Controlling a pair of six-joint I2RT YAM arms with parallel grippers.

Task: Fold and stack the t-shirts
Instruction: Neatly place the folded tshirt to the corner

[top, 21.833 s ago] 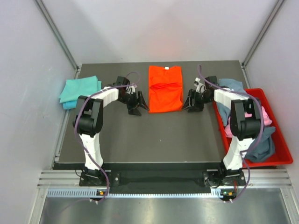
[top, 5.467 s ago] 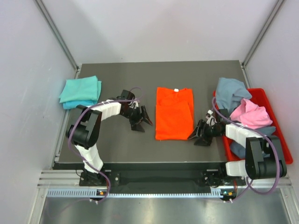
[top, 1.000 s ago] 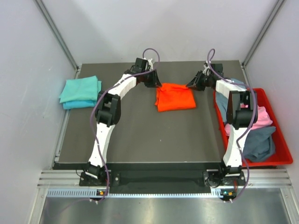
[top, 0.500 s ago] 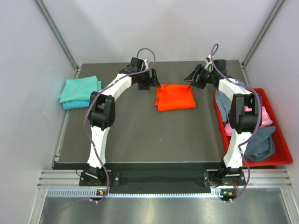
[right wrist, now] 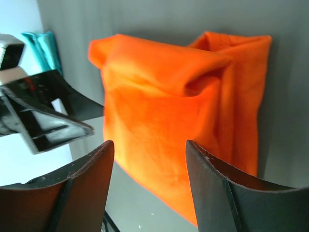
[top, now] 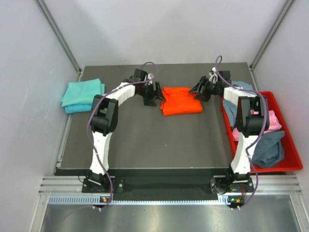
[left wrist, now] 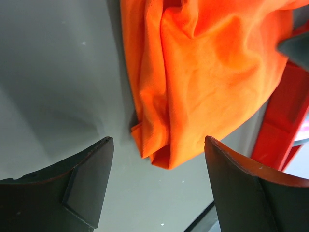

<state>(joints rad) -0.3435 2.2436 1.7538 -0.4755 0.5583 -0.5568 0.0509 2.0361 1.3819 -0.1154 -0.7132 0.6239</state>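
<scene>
My left gripper moves down and to the right in the top view next, onto the orange t-shirt's folded corner (top: 162, 107) (left wrist: 155, 141), which lies just beyond its open fingers.
The bright orange t-shirt (top: 181, 100) lies folded into a small rectangle at the table's back centre. My left gripper (top: 157, 94) stands open just off its left edge, its jaws empty, with the shirt's (left wrist: 207, 72) folded corner lying on the table beyond them. Open too, my right gripper (top: 200, 90) hovers at the shirt's right far corner, and orange cloth (right wrist: 178, 111) fills the view past its fingers without being pinched. In the wrist views both the left gripper (left wrist: 158, 144) and the right gripper (right wrist: 149, 143) show bare pads. Folded teal t-shirts (top: 83, 94) sit at the table's left edge.
A red plastic bin (top: 276, 169) stands along the right edge, holding a pink shirt (top: 276, 122) and grey-blue shirts (top: 269, 147). The dark table (top: 159, 140) stretches toward the arm bases. Metal frame posts and white walls close in the back and sides.
Both grippers were shut on the orange shirt's far edge a second ago. They have opened, let it go, and drifted slightly toward the near side.
</scene>
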